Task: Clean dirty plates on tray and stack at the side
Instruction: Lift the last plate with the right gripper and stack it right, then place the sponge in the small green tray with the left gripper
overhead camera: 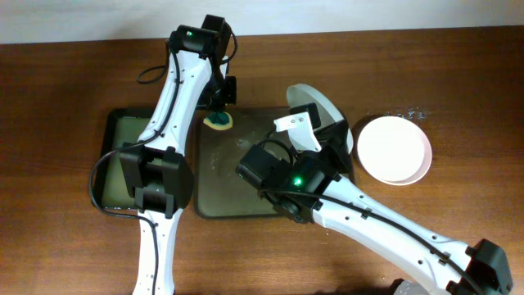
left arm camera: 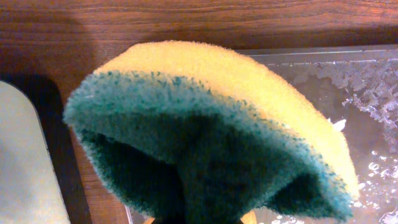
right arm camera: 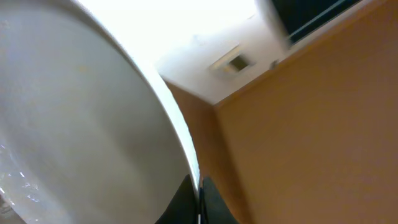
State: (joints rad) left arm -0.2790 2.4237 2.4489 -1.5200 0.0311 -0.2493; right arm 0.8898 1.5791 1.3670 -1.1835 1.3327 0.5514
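Note:
I next have to bring my right gripper to its right in the overhead view over the flat plate below, level my tilted plate, lower and release it.
My right gripper is shut on the rim of a white plate, which it holds tilted up on edge over the back right corner of the large dark tray. At the tray's back left, my left gripper is shut on a yellow and green sponge, just above the wet tray floor. The sponge hides the left fingertips. A second white plate lies flat on the table to the right of the tray.
A smaller black tray with a greenish inside sits close against the large tray's left side, partly under my left arm. Brown wooden table lies all round. White flecks dot the table behind the flat plate.

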